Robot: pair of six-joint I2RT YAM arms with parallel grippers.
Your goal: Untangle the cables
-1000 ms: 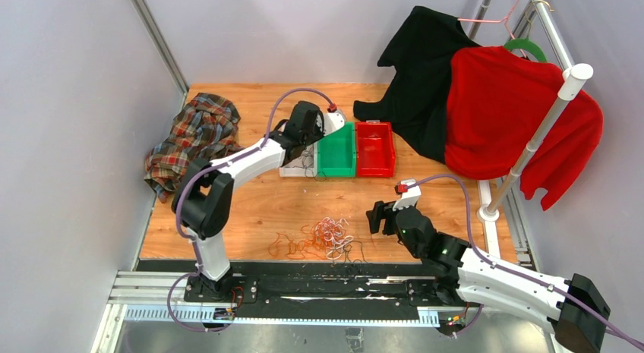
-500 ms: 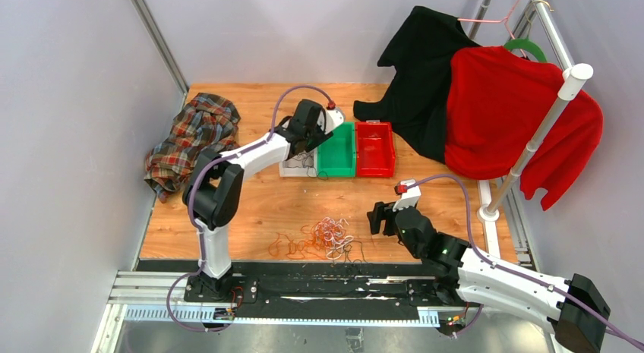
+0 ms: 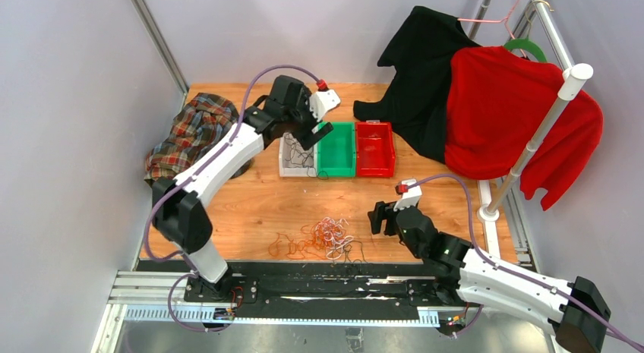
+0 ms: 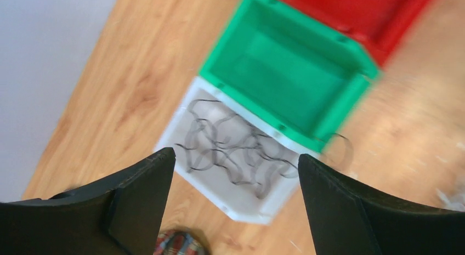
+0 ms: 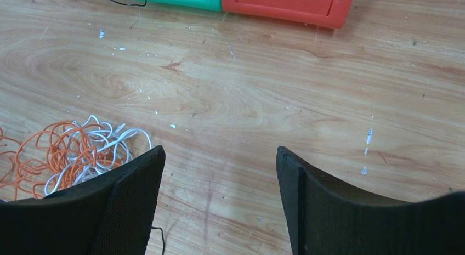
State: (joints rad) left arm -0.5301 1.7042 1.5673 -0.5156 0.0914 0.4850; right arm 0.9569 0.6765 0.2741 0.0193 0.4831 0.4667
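Next, my left gripper comes back from the white bin and down onto the orange loops, which are looped through the white cable.
A tangle of orange and white cables lies on the wooden table near the front edge, with loose black strands around it. The right wrist view shows the same cables left of my open, empty right gripper. In the top view the right gripper hovers right of the tangle. Several black cables curl inside the white bin. My left gripper hangs open above that bin, holding nothing; the top view shows the left gripper over the white bin.
A green bin and a red bin stand right of the white one. A plaid shirt lies at the left. Black and red garments hang on a rack at the right. One black strand droops by the bins.
The left gripper has opened from shut and lifted up and back from the white bin, the arm swinging left. The right arm has stayed put.
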